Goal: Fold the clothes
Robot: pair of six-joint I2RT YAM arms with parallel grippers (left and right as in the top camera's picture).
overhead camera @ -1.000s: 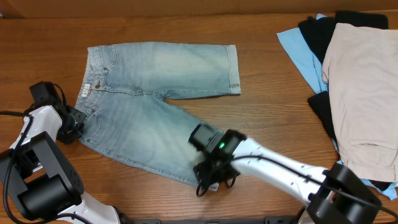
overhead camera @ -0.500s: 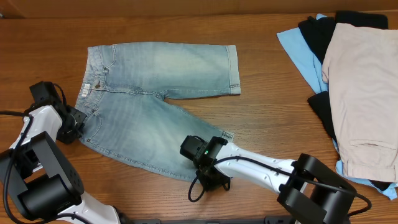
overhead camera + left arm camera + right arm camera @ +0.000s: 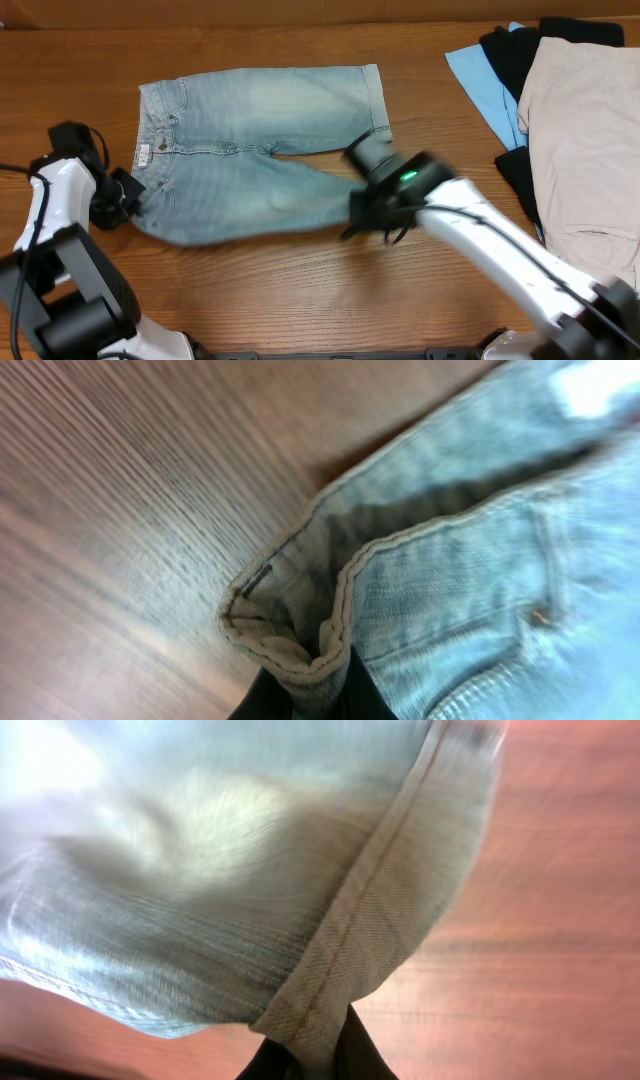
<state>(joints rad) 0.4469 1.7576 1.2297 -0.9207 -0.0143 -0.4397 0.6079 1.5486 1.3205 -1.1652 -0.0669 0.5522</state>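
Note:
I should next lift the near leg's hem outward in my right gripper and lower it to let go at the far leg's hem (image 3: pixel 377 99), because that hem lies uncovered outward.
The clothes in hand are light-wash denim shorts (image 3: pixel 250 140) spread on the left half of the table, waistband to the left. My left gripper (image 3: pixel 128 195) is shut on the near corner of the waistband (image 3: pixel 300 650), whose folded edge bunches between the dark fingers. My right gripper (image 3: pixel 368 205) is shut on the hem of the near leg (image 3: pixel 340 990), lifted off the wood and swung up beside the far leg's hem. In the right wrist view the hem hangs from the fingers over bare table.
A pile of other garments lies at the right edge: a beige piece (image 3: pixel 585 140) on top, black (image 3: pixel 510 55) and sky-blue (image 3: pixel 480 85) beneath. The wooden table (image 3: pixel 300 290) shows between the shorts and the pile.
The right gripper closed on the near leg's hem at the front of the table and carried it up and right, toward the far leg. The left gripper kept its hold.

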